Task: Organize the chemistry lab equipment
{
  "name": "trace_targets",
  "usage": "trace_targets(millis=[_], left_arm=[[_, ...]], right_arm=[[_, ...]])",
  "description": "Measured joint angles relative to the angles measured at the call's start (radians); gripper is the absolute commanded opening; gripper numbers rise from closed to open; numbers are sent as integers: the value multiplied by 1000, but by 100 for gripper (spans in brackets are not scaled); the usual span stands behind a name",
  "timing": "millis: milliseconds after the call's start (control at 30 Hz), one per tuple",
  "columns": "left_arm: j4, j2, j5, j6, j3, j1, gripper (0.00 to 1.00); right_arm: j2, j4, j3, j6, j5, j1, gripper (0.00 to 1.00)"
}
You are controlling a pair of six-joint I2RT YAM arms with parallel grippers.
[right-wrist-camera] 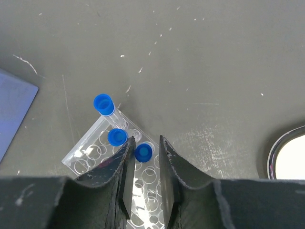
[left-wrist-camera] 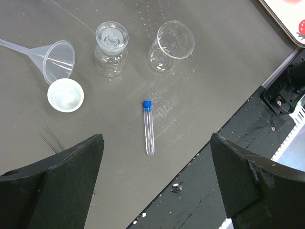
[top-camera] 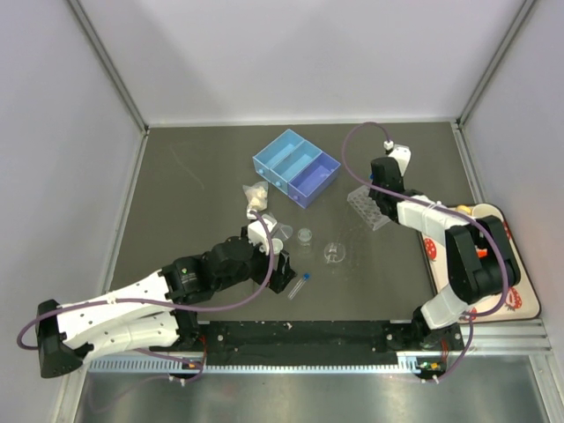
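The tube's capless glass half is lengthwise between my fingers, so my left gripper should move down onto it and to its right in the top view next.
A blue-capped test tube (left-wrist-camera: 148, 127) lies flat near the table's front edge (top-camera: 300, 285). My left gripper (left-wrist-camera: 157, 176) hovers over it, wide open and holding nothing. Beyond it are a clear funnel (left-wrist-camera: 56, 59), a small white round dish (left-wrist-camera: 66, 95), a stoppered little flask (left-wrist-camera: 111, 43) and a tiny beaker (left-wrist-camera: 171, 45). The clear holed rack (right-wrist-camera: 90, 155) holds three blue-capped tubes (right-wrist-camera: 104, 105). My right gripper (right-wrist-camera: 145, 140) stands over the nearest tube (right-wrist-camera: 143, 152), its jaws slightly parted; the cap touches the left finger, with a gap to the right one.
A blue divided box (top-camera: 296, 166) sits at the back centre, its corner showing in the right wrist view (right-wrist-camera: 12, 109). A patterned tray (top-camera: 520, 295) lies at the right edge under the right arm. A crumpled beige item (top-camera: 256, 196) lies left of the box.
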Motion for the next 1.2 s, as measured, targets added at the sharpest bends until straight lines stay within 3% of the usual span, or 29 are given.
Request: trace_targets(millis=[167,467,933,1200], left_arm=[[0,1,0,0,0,0,99],[0,44,0,1,0,0,99],[16,290,13,3,27,-2,95],[31,438,19,-23,29,-39,93]], right_arm=[[0,-1,1,-6,3,2,42],[-27,-39,20,-14,27,31,43],[-418,-220,44,-41,62,129,44],[-560,-315,35,-39,35,188,44]])
